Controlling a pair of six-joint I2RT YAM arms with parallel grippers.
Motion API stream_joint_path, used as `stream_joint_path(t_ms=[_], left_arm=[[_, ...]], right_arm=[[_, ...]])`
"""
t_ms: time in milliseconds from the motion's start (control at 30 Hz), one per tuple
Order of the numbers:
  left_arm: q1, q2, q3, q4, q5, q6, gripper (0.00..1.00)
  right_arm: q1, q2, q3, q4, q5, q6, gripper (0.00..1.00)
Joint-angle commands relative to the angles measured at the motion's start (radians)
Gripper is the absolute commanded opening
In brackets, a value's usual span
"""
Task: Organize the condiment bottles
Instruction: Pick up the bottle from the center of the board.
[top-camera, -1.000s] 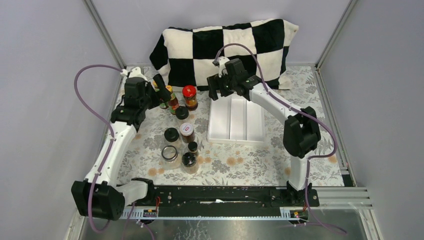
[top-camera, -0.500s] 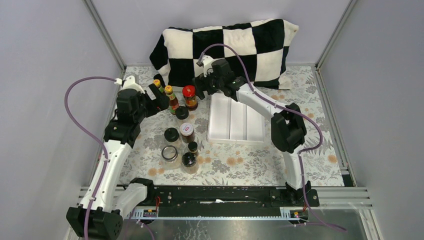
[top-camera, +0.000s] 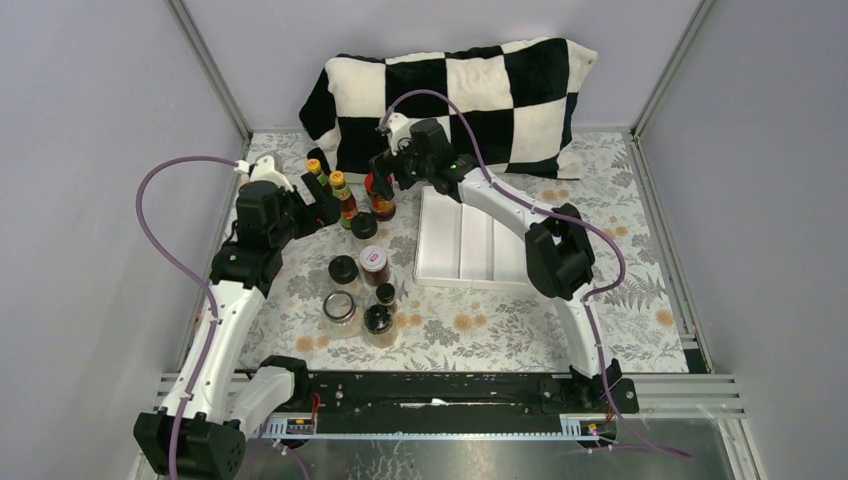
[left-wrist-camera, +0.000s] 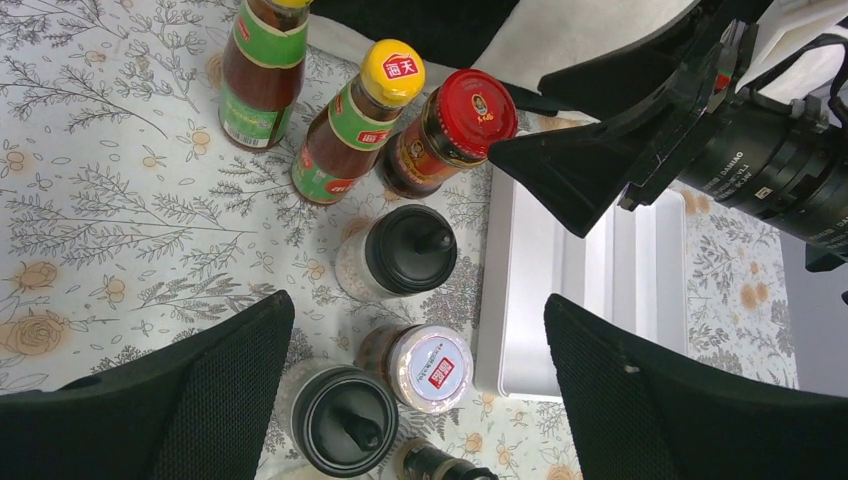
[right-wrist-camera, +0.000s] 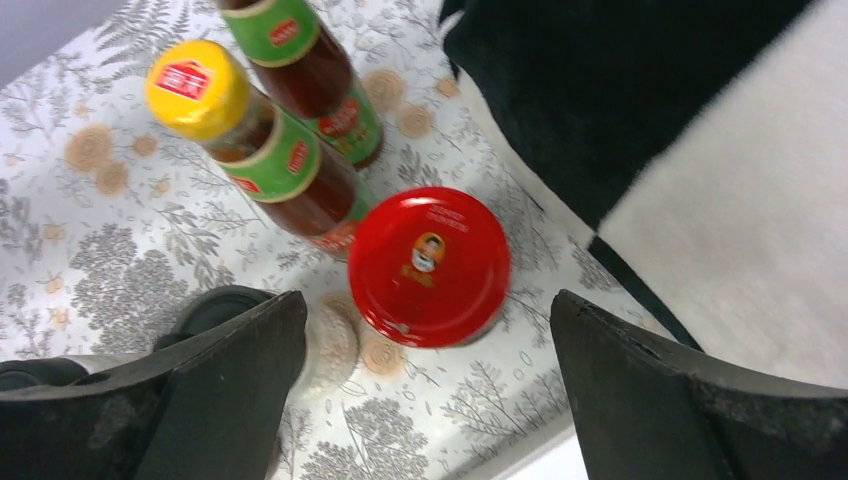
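Observation:
The jar already stands below the gap between the right gripper's open fingers, so the gripper next needs to come down around the red lid (top-camera: 370, 185) (right-wrist-camera: 430, 267) and close.
The condiment bottles stand in a cluster left of the tray. At the back are two slim yellow-capped sauce bottles (top-camera: 315, 168) (top-camera: 340, 186) and a red-lidded jar (right-wrist-camera: 430, 265). Nearer stand black-capped spice jars (top-camera: 343, 268) (left-wrist-camera: 410, 250), a jar with a white lid (left-wrist-camera: 430, 368) and a squat clear glass jar (top-camera: 339, 307). My right gripper (right-wrist-camera: 428, 297) hangs open just above the red-lidded jar, one finger on each side of it, touching nothing. My left gripper (left-wrist-camera: 416, 300) is open and empty, held high over the black-capped jars.
A white rectangular tray (top-camera: 470, 245) with long compartments lies right of the cluster. A black-and-white checked cushion (top-camera: 460, 95) leans against the back wall, close behind the red-lidded jar. Frame rails run along both sides of the flowered cloth.
My right gripper has swung left from over the tray's far end to above the red-lidded jar. My left gripper has drawn back a little from the yellow-capped bottles.

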Motion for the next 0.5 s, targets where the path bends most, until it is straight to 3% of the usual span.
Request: stream_joint_path(t_ms=[0, 200, 467], left_arm=[[0.004, -0.004, -0.021, 0.031, 0.012, 0.031, 0.99], [0.004, -0.006, -0.027, 0.030, 0.016, 0.034, 0.99], [0.004, -0.014, -0.026, 0.032, 0.020, 0.038, 0.99]], right_arm=[[0.033, 0.033, 0.090, 0.042, -0.075, -0.009, 1.00], [0.049, 0.094, 0.177, -0.012, -0.072, -0.018, 1.00], [0.069, 0.140, 0.198, -0.039, 0.062, -0.052, 1.00]])
